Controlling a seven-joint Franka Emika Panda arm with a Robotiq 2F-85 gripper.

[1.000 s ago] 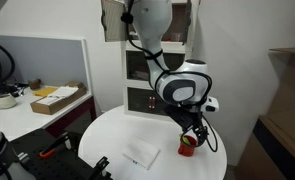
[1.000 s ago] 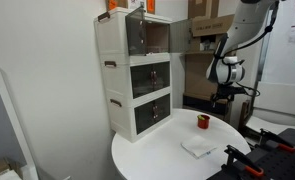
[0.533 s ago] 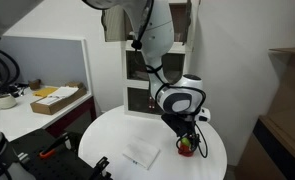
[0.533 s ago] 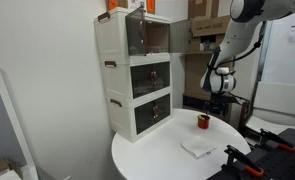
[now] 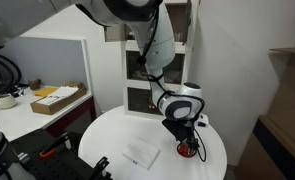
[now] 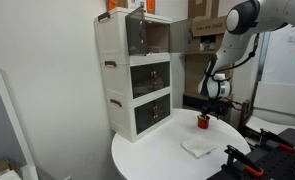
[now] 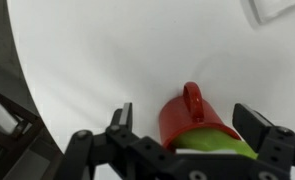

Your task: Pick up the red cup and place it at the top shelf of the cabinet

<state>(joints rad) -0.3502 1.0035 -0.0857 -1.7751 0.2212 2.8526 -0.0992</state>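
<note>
My gripper goes down around the cup's handle (image 5: 185,149) (image 7: 194,126) next and then closes on it, since the red cup's handle is lined up with the gap between its open fingers.
The red cup (image 7: 194,122) stands on the round white table (image 7: 107,50); it has a handle and a green inside. In the wrist view it sits between my gripper's (image 7: 187,125) two open fingers, which stand clear of its sides. In both exterior views my gripper (image 5: 187,143) (image 6: 204,115) is lowered over the cup (image 5: 186,151) (image 6: 202,123) near the table's edge. The white cabinet (image 6: 137,75) stands at the back of the table, its top shelf (image 6: 147,36) an open dark compartment above two dark glass-fronted drawers.
A folded white cloth (image 5: 141,153) (image 6: 198,147) lies on the table in front of the cup. A desk with a cardboard box (image 5: 57,97) stands in front of a grey partition. Black clamps (image 6: 249,160) sit at the table's edge.
My arm has come down and the gripper has lowered over the red cup. The cup and the white cloth have not moved.
</note>
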